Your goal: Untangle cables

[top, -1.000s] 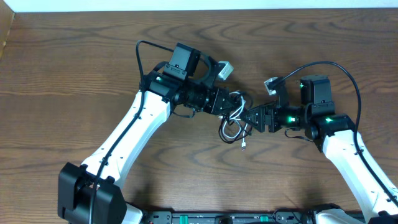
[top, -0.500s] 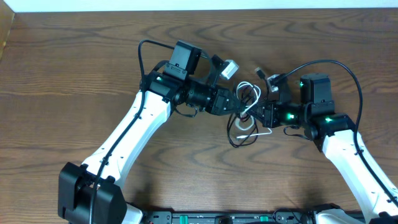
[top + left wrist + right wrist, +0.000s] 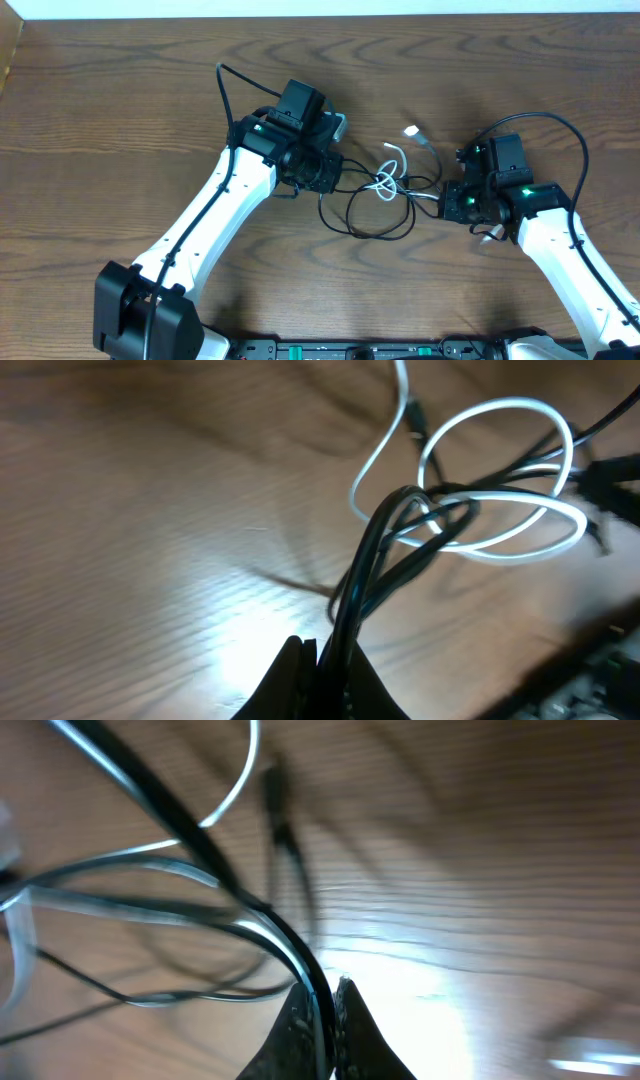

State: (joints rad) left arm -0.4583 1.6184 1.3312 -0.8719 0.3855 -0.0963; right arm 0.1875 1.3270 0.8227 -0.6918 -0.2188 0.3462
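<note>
The black cable and pale piece of cable (image 3: 437, 198) (image 3: 320, 1012) are in my right gripper and need to move slightly away from the white cable's loops next, before my right gripper opens.
Between the two arms the cables lie in a loose tangle. The black cable (image 3: 375, 236) sags in a wide loop on the wood, and the white cable (image 3: 384, 182) makes small loops at the middle, the black cable's plug (image 3: 410, 131) lying free above. My left gripper (image 3: 338, 172) is shut on strands of the black cable (image 3: 372, 550), with white loops (image 3: 497, 404) just beyond its tips (image 3: 320, 660). At the tangle's right end, my right gripper (image 3: 446, 200) is shut on the black cable (image 3: 180, 815) together with a pale strand, at its tips (image 3: 325, 1005).
The brown wooden table (image 3: 120, 110) runs to a pale back edge (image 3: 320, 8) at the top. Thick black robot leads arch over each arm, one at the left (image 3: 224, 80) and one at the right (image 3: 570, 125). A black base unit (image 3: 140, 315) stands at the lower left.
The right gripper has closed on the cables and drawn back to the right. The left gripper has pulled away to the left, and the bunched tangle has spread into wider loops.
</note>
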